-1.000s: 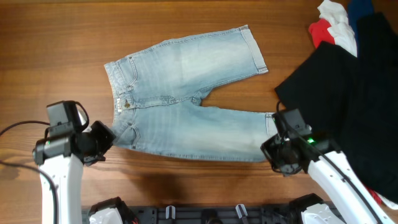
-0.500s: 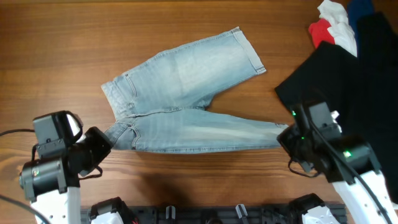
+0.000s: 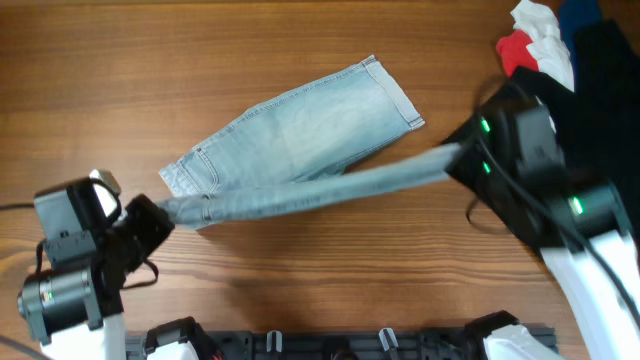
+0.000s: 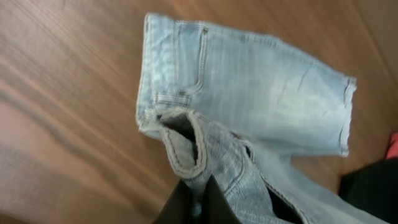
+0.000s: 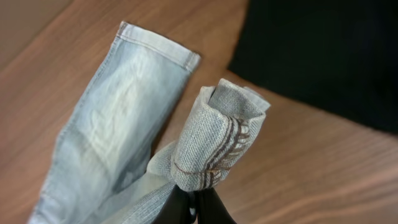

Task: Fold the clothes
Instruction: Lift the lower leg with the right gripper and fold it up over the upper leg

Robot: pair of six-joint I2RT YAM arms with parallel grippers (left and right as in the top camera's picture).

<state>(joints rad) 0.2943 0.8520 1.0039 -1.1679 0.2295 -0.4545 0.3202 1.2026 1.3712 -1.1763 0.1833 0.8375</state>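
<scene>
My left gripper moves outward over the flat half's waistband next, lowers the denim onto it and lets go, since the waistband lies outward of the held end.
The light blue denim shorts lie on the wooden table. One leg lies flat, its hem at the upper right. The other leg is lifted and stretched taut between my two grippers. My left gripper is shut on the waistband end of the shorts. My right gripper is shut on the bunched hem of the lifted leg, held above the table.
A large black garment lies at the right, also in the right wrist view. Red and white garments sit at the back right corner. The table's front edge carries the arm bases.
Both grippers rose, and the right one moved away from the front edge, lifting the near leg and waistband off the table. The right gripper moved farthest, toward the black garment. The flat leg shifted slightly.
</scene>
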